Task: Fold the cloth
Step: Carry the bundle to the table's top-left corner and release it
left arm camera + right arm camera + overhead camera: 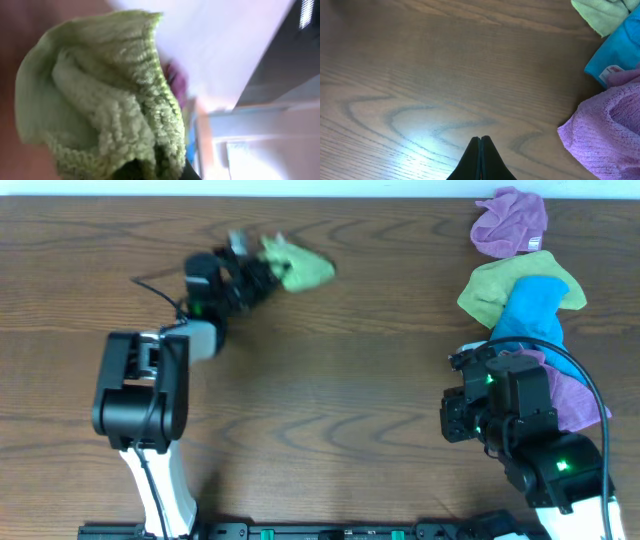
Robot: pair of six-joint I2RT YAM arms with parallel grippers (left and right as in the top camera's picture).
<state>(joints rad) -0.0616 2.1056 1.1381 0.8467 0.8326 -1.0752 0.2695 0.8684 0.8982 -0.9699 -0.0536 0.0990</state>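
Note:
I need to move my left gripper outward and to the left in the overhead view next, then down to let go of the cloth by the table's far corner, which is empty.
The lime-green cloth (297, 268) is bunched up at the far left-centre of the table, blurred in the overhead view. My left gripper (262, 273) is shut on the cloth and holds it off the wood. In the left wrist view the cloth (100, 100) fills the left half of the frame, hanging crumpled from the dark fingers (160, 172) at the bottom edge. My right gripper (480, 142) is shut and empty, high over bare wood at the near right; in the overhead view it (455, 420) sits left of the rag pile.
A pile of rags lies at the right edge: a purple cloth (510, 220) at the back, an olive-yellow-green cloth (490, 290), a blue cloth (530, 310) and a purple cloth (575, 395) by the right arm. The right wrist view shows the purple cloth (605, 135) close by.

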